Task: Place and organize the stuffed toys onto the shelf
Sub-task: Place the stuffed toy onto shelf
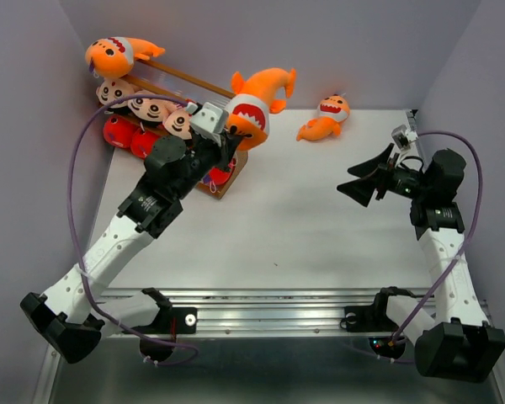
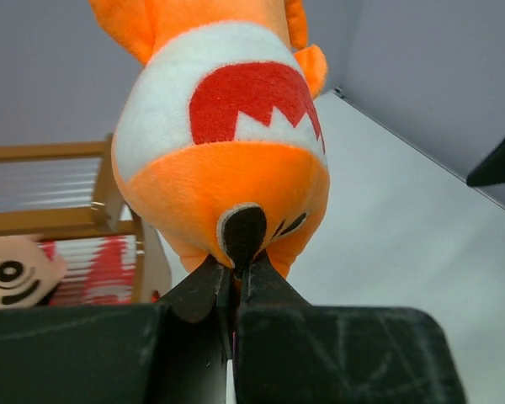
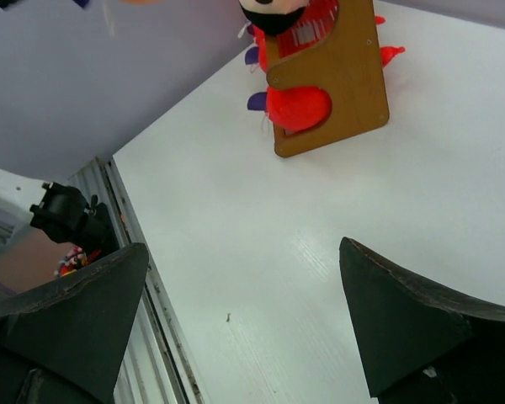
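The shelf's top level (image 1: 167, 74) is empty beside the lying orange shark, so my left gripper should swing outward and left in the top view, over that part.
My left gripper (image 1: 229, 135) is shut on an orange shark (image 1: 259, 99), pinching it by the dark eye patch (image 2: 242, 234) on its head. It holds the shark up beside the right end of the brown shelf (image 1: 185, 77). Another orange shark (image 1: 116, 55) lies on the shelf's top tier. Black-haired boys (image 1: 143, 106) fill the middle tier and red sharks (image 1: 120, 133) the bottom one. A small orange shark (image 1: 324, 118) lies on the table at the back. My right gripper (image 1: 364, 180) hangs open and empty over the right side of the table.
Purple walls close the table in at the back, left and right. A metal rail (image 1: 269, 307) runs along the near edge between the arm bases. In the right wrist view the shelf's side panel (image 3: 341, 80) shows with a red shark (image 3: 299, 108) poking out.
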You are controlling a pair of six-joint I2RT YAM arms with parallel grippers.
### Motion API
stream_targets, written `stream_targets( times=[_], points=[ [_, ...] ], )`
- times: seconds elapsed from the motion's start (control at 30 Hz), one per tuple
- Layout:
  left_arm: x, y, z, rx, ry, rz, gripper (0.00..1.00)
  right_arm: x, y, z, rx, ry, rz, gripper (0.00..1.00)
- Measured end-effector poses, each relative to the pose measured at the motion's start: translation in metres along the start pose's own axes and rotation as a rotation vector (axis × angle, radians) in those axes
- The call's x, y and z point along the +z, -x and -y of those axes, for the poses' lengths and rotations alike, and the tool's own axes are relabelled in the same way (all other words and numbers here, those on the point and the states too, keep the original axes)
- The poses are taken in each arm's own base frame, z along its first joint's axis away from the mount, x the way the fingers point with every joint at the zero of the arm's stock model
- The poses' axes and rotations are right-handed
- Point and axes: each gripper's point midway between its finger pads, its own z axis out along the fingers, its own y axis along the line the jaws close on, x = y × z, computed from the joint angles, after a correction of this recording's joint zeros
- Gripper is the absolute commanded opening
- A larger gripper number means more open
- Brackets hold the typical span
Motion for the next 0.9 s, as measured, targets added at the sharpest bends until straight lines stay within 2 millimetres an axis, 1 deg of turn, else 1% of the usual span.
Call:
stream_targets(
  times=[0.07, 0.1, 0.13, 0.17, 0.27, 0.3, 0.33, 0.4, 0.5, 0.57, 0.7, 0.73, 0.9],
  points=[
    [-0.004, 0.018, -0.016, 0.043, 0.033, 0.018, 0.0, -0.001, -0.019, 0.009, 0.007, -0.007, -0.019, 1.0],
    [-0.006, 0.025, -0.025, 0.065, 0.051, 0.023, 0.0, -0.002, -0.025, 0.013, 0.012, -0.011, -0.025, 1.0],
    [-0.007, 0.029, -0.034, 0.076, 0.069, 0.021, 0.0, -0.002, -0.036, 0.02, 0.023, -0.015, -0.038, 1.0],
    [-0.008, 0.034, -0.046, 0.094, 0.093, 0.015, 0.0, -0.002, -0.045, 0.024, 0.034, -0.017, -0.049, 1.0],
    [-0.01, 0.047, -0.088, 0.137, 0.191, 0.002, 0.0, -0.002, -0.064, 0.033, 0.047, -0.023, -0.071, 1.0],
    [-0.011, 0.049, -0.101, 0.146, 0.221, -0.009, 0.0, -0.003, -0.068, 0.036, 0.043, -0.026, -0.075, 1.0],
    [-0.011, 0.052, -0.119, 0.158, 0.26, -0.022, 0.0, -0.004, -0.072, 0.039, 0.045, -0.028, -0.079, 1.0],
    [-0.01, 0.056, -0.141, 0.174, 0.304, -0.039, 0.0, -0.007, -0.076, 0.044, 0.043, -0.036, -0.08, 1.0],
    [-0.009, 0.061, -0.174, 0.192, 0.362, -0.062, 0.0, -0.009, -0.08, 0.046, 0.039, -0.035, -0.08, 1.0],
    [-0.008, 0.061, -0.193, 0.201, 0.396, -0.072, 0.0, -0.01, -0.081, 0.045, 0.031, -0.034, -0.079, 1.0],
    [-0.008, 0.052, -0.219, 0.217, 0.44, -0.098, 0.0, -0.012, -0.081, 0.041, 0.008, -0.033, -0.073, 1.0],
    [-0.007, 0.049, -0.227, 0.22, 0.452, -0.106, 0.0, -0.012, -0.08, 0.04, 0.002, -0.032, -0.071, 1.0],
    [0.001, 0.029, -0.258, 0.224, 0.487, -0.149, 0.0, -0.013, -0.079, 0.037, -0.008, -0.023, -0.069, 1.0]
  ],
)
